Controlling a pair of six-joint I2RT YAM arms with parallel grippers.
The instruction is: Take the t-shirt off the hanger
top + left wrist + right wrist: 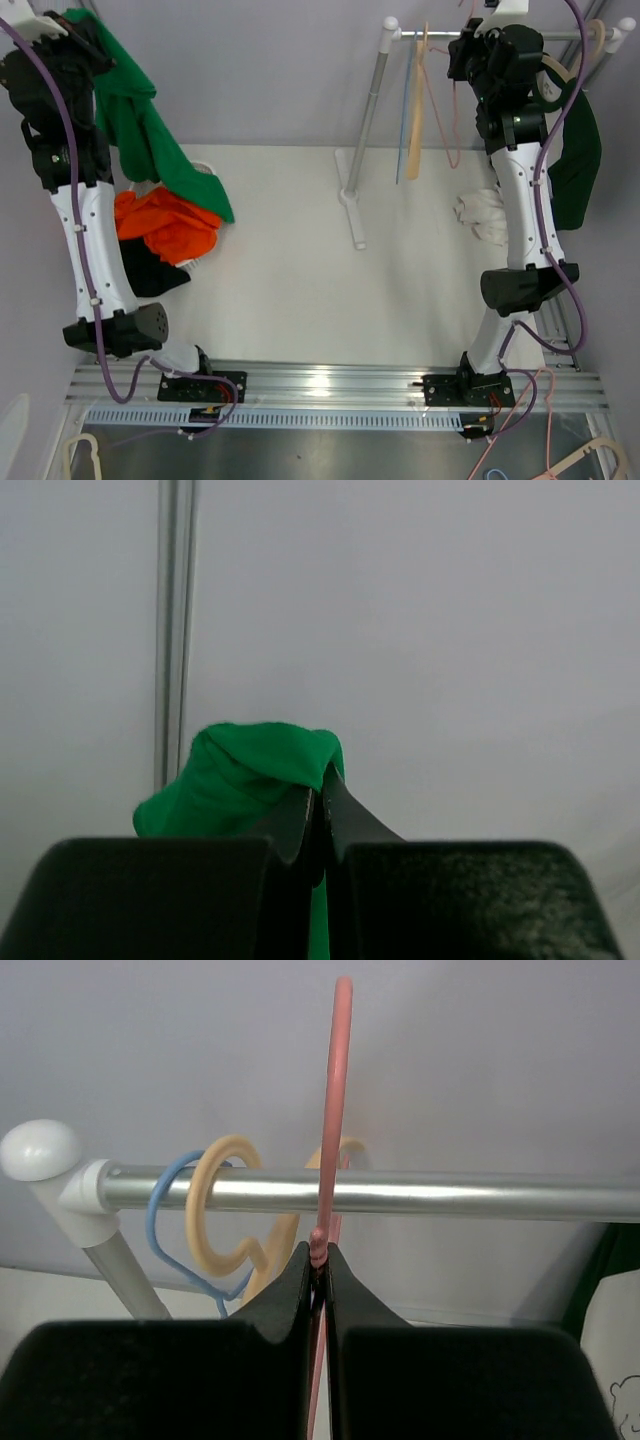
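Observation:
Next, my right gripper lowers and shifts toward the yellow hanger, then seats the pink hanger's hook on the rack's bar (450, 36) (322, 1190), because the top of the hook is still raised above the bar.
My left gripper (88, 30) is raised at the far left and shut on a green t-shirt (150, 130), which hangs down from it to the table. In the left wrist view the green t-shirt (240, 780) bunches at my shut gripper (320, 805). My right gripper (462, 50) is at the rack's rail, shut on the pink hanger (447, 120), which hangs bare. In the right wrist view the gripper (318, 1265) pinches the pink hanger (338, 1080) just below the metal rail (400, 1195).
A yellow hanger (417, 110) and a blue hanger (404, 130) hang on the same rail. Orange and black clothes (165, 225) lie at the left. White cloth (482, 215) lies by the right arm, and a dark green garment (578, 160) hangs at the far right. The rack's post (362, 140) stands mid-table.

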